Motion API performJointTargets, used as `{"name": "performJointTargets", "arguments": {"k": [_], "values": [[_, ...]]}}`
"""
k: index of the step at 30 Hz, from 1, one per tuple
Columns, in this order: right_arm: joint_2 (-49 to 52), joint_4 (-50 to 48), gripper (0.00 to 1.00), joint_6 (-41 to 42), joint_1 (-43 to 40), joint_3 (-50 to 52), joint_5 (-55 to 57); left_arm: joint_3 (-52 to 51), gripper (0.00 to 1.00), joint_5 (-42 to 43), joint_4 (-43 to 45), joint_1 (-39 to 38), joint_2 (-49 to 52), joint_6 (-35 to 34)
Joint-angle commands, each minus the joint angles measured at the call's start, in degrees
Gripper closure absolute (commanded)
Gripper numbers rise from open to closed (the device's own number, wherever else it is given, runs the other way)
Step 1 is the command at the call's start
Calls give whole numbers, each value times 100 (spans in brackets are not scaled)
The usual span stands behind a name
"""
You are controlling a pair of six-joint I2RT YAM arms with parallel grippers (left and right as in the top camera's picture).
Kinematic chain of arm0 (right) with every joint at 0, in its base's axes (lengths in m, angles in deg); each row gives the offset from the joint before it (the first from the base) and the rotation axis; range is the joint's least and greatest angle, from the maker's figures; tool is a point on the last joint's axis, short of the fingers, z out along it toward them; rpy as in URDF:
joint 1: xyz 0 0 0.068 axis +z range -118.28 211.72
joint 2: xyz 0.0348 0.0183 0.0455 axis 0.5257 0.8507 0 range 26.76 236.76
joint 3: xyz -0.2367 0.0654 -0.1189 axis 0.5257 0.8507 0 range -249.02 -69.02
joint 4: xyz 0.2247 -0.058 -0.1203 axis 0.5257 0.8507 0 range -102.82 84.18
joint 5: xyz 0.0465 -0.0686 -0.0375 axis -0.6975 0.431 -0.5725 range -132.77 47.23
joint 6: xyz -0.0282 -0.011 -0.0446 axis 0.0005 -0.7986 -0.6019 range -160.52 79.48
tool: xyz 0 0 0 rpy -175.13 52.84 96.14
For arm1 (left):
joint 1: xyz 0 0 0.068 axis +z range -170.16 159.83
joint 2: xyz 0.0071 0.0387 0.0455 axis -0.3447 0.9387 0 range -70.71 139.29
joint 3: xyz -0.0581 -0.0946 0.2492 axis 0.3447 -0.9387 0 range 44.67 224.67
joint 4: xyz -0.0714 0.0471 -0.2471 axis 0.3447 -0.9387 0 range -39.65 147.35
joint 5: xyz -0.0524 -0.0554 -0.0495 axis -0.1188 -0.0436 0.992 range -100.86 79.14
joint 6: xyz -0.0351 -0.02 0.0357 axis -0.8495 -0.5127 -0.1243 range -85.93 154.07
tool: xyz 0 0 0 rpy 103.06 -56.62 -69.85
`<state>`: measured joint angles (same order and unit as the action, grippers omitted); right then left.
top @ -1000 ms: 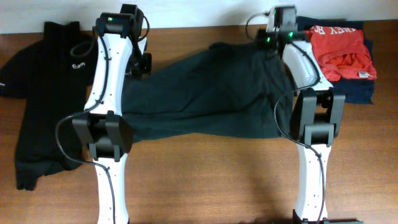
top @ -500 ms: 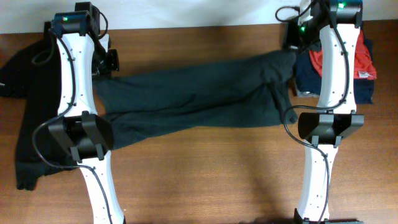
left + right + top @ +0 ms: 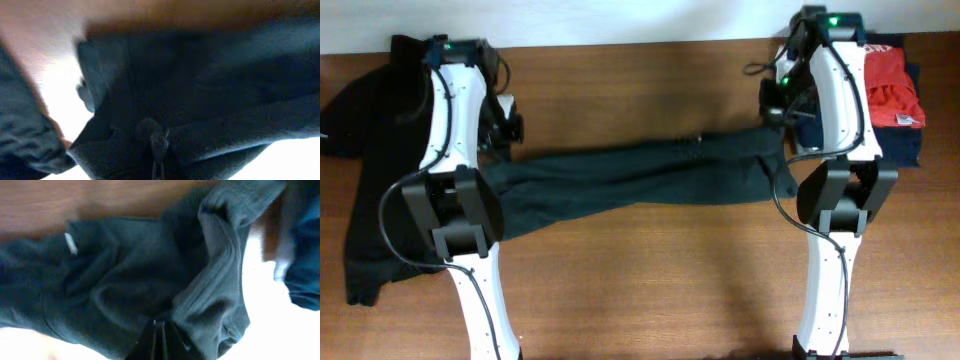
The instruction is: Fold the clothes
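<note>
I need to move my right gripper down and slightly back next and let go of the already stretched dark T-shirt there, because the T-shirt's end by the navy garment (image 3: 766, 174) (image 3: 220, 302) lies there.
The clothes (image 3: 640, 175) are a dark T-shirt, pulled out into a long narrow band across the middle of the table. My left gripper (image 3: 508, 140) is shut on its left end and my right gripper (image 3: 778, 110) is shut on its right end. In the left wrist view the shut gripper (image 3: 157, 167) pinches bunched dark fabric (image 3: 200, 100), with wood and bright table showing around it. In the right wrist view the shut gripper (image 3: 159, 330) clamps a fold of the same cloth (image 3: 125, 280), with a ribbed hem beside it.
A black polo (image 3: 380, 190) lies spread along the table's left edge, under my left arm. A red-orange garment (image 3: 892, 85) sits folded on a navy one (image 3: 905, 145) at the back right, close behind my right arm. Bare wooden tabletop (image 3: 650, 290) lies in front.
Both arms swung outward and then came slightly forward. The shirt, a broad slack shape a second ago, is now drawn taut into a thin strip between the grippers.
</note>
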<state>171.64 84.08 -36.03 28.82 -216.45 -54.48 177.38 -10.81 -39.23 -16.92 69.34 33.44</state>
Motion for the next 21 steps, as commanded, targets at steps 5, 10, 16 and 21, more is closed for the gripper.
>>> {"name": "performJointTargets", "arguments": {"k": [5, 10, 16, 21], "values": [[-17, 42, 96, -127, -76, 1217, 470, -1276, 99, -2, 188, 13, -131, 247], [-52, 39, 96, -129, -232, 1228, 476, -1292, 99, 0, 315, 13, -133, 245], [-275, 42, 84, -581, -273, 570, -15, -898, 100, 26, 280, 13, -203, 238], [-343, -70, 52, -581, -249, -428, -181, -522, 100, 83, 308, 13, -577, 240]]}}
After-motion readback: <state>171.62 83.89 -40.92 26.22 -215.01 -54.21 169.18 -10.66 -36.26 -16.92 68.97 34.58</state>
